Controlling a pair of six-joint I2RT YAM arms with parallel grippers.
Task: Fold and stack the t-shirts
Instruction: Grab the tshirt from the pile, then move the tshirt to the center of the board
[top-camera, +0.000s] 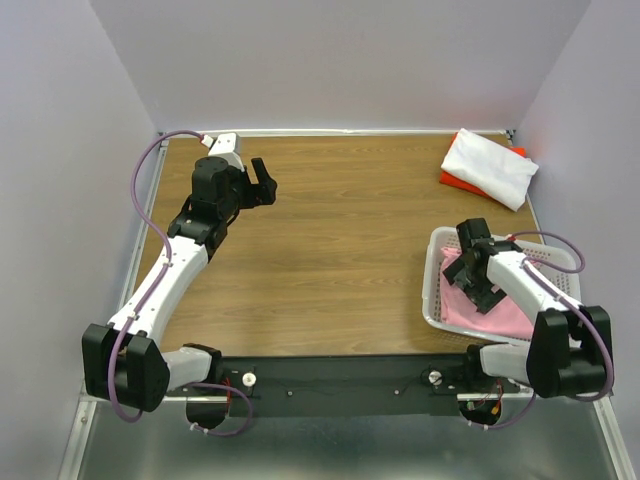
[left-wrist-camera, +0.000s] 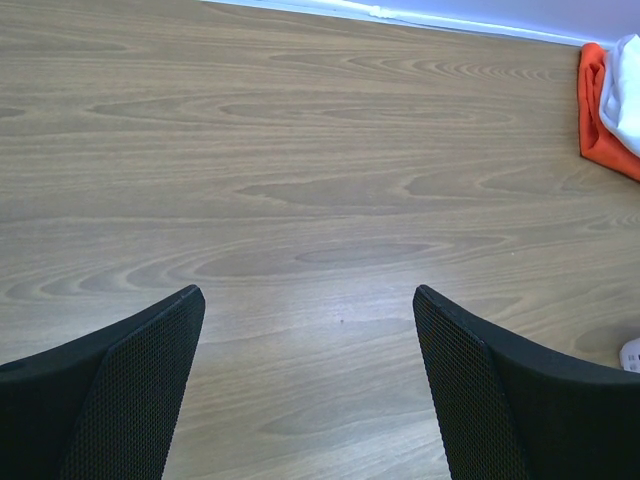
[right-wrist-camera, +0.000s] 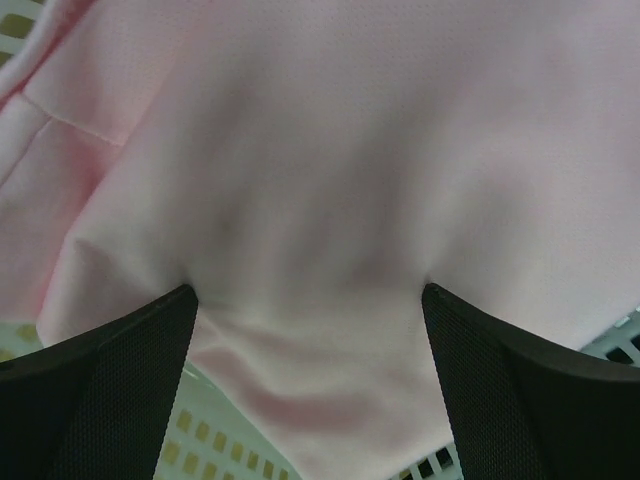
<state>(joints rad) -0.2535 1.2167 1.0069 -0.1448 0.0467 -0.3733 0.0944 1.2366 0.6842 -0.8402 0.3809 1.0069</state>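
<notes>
The light pink t-shirt (right-wrist-camera: 312, 297) is between my right gripper's fingers. Next, the gripper stays low in the basket and closes on the cloth.
The light pink t-shirt (top-camera: 490, 308) lies crumpled in the white perforated basket (top-camera: 434, 285) at the right. My right gripper (top-camera: 482, 283) is open and pressed down onto it; in the right wrist view the pink cloth (right-wrist-camera: 330, 170) fills the frame between both fingertips (right-wrist-camera: 165, 320). A folded white t-shirt (top-camera: 488, 167) lies on a folded orange-red one (top-camera: 449, 180) at the far right corner; both show in the left wrist view, orange-red (left-wrist-camera: 598, 120) and white (left-wrist-camera: 628, 90). My left gripper (top-camera: 264, 184) is open and empty above the bare table at the far left.
The wooden table (top-camera: 330, 230) is walled by grey panels at the back and sides. The basket's perforated floor and wall show in the right wrist view around the cloth. A black rail (top-camera: 340, 385) runs along the near edge between the arm bases.
</notes>
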